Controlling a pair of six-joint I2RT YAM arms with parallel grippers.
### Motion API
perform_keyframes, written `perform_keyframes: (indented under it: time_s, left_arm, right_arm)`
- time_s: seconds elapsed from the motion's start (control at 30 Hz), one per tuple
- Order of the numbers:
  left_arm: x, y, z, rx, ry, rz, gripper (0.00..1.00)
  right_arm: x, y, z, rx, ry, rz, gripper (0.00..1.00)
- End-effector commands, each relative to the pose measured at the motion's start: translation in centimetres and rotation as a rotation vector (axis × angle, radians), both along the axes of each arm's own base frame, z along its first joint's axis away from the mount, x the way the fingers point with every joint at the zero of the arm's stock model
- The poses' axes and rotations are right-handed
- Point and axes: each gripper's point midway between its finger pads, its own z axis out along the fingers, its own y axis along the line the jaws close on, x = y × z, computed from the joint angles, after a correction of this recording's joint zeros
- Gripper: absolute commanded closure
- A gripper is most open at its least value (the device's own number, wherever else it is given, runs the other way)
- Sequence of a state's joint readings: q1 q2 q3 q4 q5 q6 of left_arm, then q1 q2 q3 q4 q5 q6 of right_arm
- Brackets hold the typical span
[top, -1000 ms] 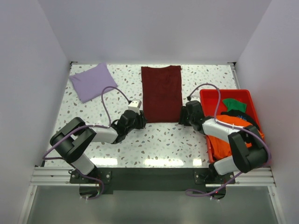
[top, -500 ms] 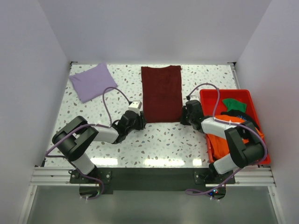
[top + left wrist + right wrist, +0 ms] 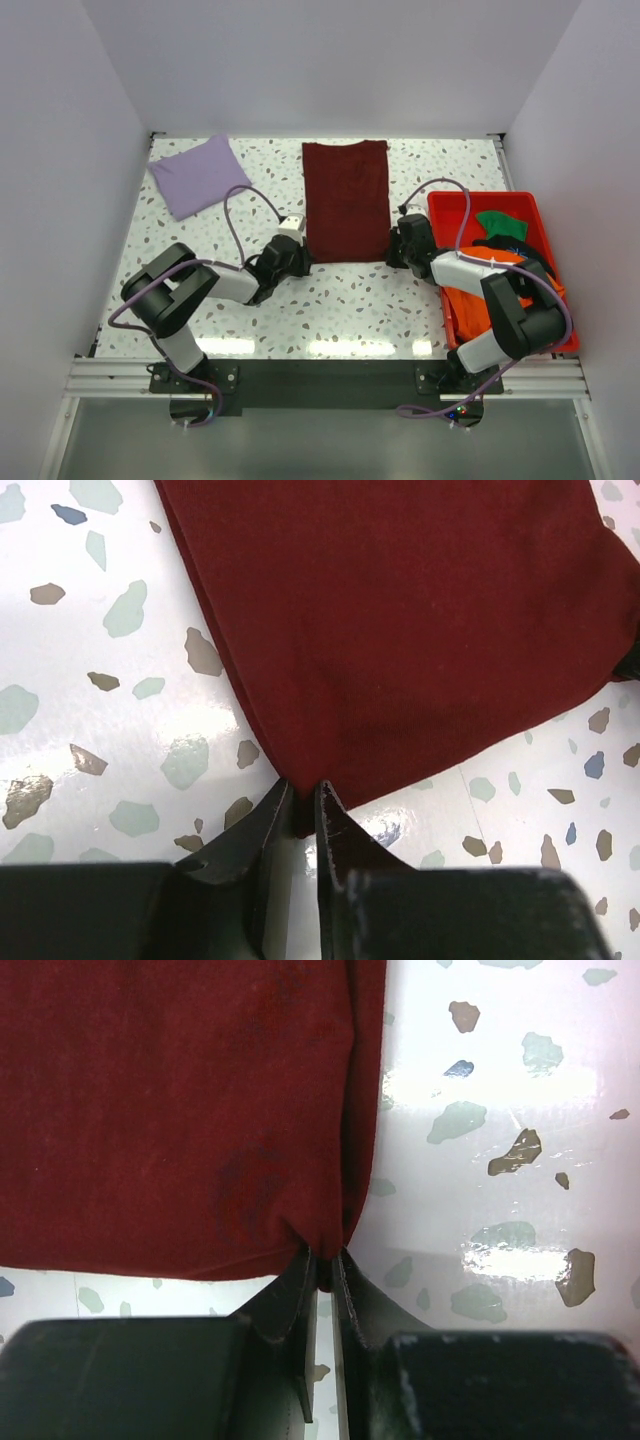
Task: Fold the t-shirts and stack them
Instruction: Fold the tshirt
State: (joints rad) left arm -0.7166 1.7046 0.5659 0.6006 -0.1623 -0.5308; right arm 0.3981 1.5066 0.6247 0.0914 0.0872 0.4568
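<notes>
My right gripper will next bring its pinched corner up, outward and down onto the t-shirt's far end (image 3: 374,157) and let go, as the cloth is still long.
The dark maroon t-shirt (image 3: 346,198) lies folded in a long rectangle on the speckled table. My left gripper (image 3: 303,257) is shut on its near left corner (image 3: 300,798), which is pinched between the two black fingers. My right gripper (image 3: 391,254) is shut on its near right corner (image 3: 324,1260). A folded lavender t-shirt (image 3: 198,175) lies at the back left. Orange (image 3: 490,285), green (image 3: 501,223) and black (image 3: 510,248) t-shirts are bundled in the red bin (image 3: 446,205) at the right.
The red bin stands against the right wall, partly beneath my right arm. White walls close in the table on the left, back and right. Purple cables loop over both arms.
The left arm has shifted slightly toward the shirt's corner; the right gripper stays at the right corner. The shirt itself has not visibly moved.
</notes>
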Motion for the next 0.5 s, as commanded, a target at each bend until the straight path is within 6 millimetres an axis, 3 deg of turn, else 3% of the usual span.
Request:
perform_keyframes:
  time_s: [0.0,0.07,0.1,0.3,0.47]
  left_arm:
    - [0.0,-0.3,-0.3,0.001,0.008,-0.001,0.85]
    - [-0.2,0.0,-0.4,0.002,0.012,0.004,0.92]
    - [-0.4,0.1,-0.4,0.001,0.013,0.005,1.0]
    - [-0.8,0.4,0.3,-0.012,0.007,0.004,1.0]
    - [-1.6,0.9,2.4,-0.043,-0.02,0.0,1.0]
  right_arm:
    - [-0.2,-0.1,-0.3,-0.011,0.023,-0.002,0.93]
    - [-0.3,-0.1,-0.2,-0.009,0.024,0.002,0.96]
    - [-0.2,-0.1,0.1,-0.01,0.016,0.004,1.0]
    - [-1.2,-0.1,1.2,0.015,0.01,0.013,1.0]
    - [-2.8,-0.1,2.7,0.049,-0.003,0.026,1.0]
